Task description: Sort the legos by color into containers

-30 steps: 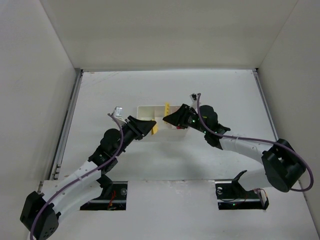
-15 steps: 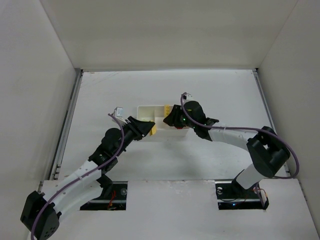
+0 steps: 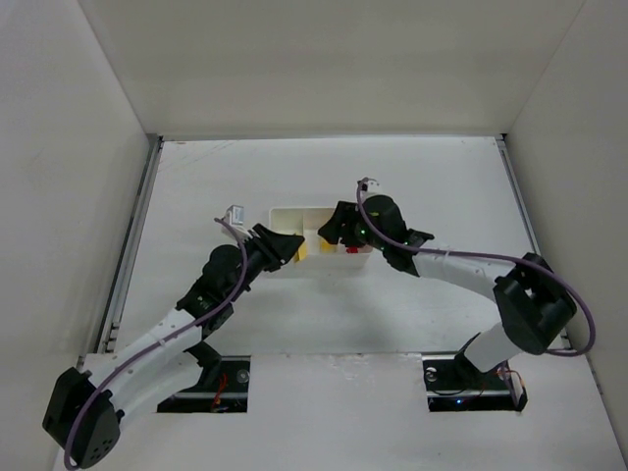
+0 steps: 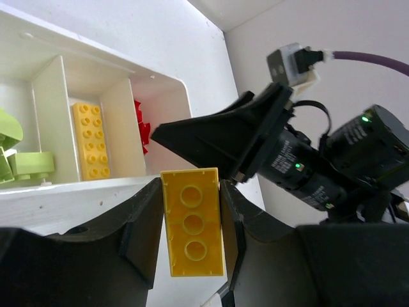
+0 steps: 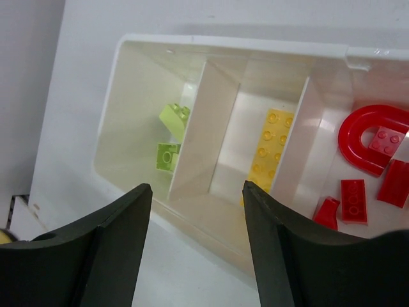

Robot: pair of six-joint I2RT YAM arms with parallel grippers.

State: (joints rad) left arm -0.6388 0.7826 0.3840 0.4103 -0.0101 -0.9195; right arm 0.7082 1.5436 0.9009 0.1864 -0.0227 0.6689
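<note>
I should move my left gripper to the right in the top view next, over the tray's middle section (image 3: 314,244) (image 4: 92,135), turn its fingers down and let go, because yellow is already there.
The white three-compartment tray (image 3: 287,213) sits mid-table. In the right wrist view its left compartment holds light green bricks (image 5: 167,157), the middle one a long yellow brick (image 5: 271,150), the right one several red pieces (image 5: 367,137). My left gripper (image 4: 190,220) is shut on a yellow brick (image 4: 193,222), held just at the tray's near wall (image 4: 77,195); in the top view that brick (image 3: 303,254) shows at the tray's front edge. My right gripper (image 5: 197,211) is open and empty, above the tray's middle compartment, its fingers (image 4: 217,137) facing the left gripper.
White walls enclose the table on three sides. The two arms meet over the tray, close to each other (image 3: 334,228). A metal rail (image 3: 132,235) runs along the table's left edge.
My right gripper has moved left over the tray and let go of a yellow brick, which now lies in the middle compartment. The left gripper has edged slightly toward the tray with its yellow brick.
</note>
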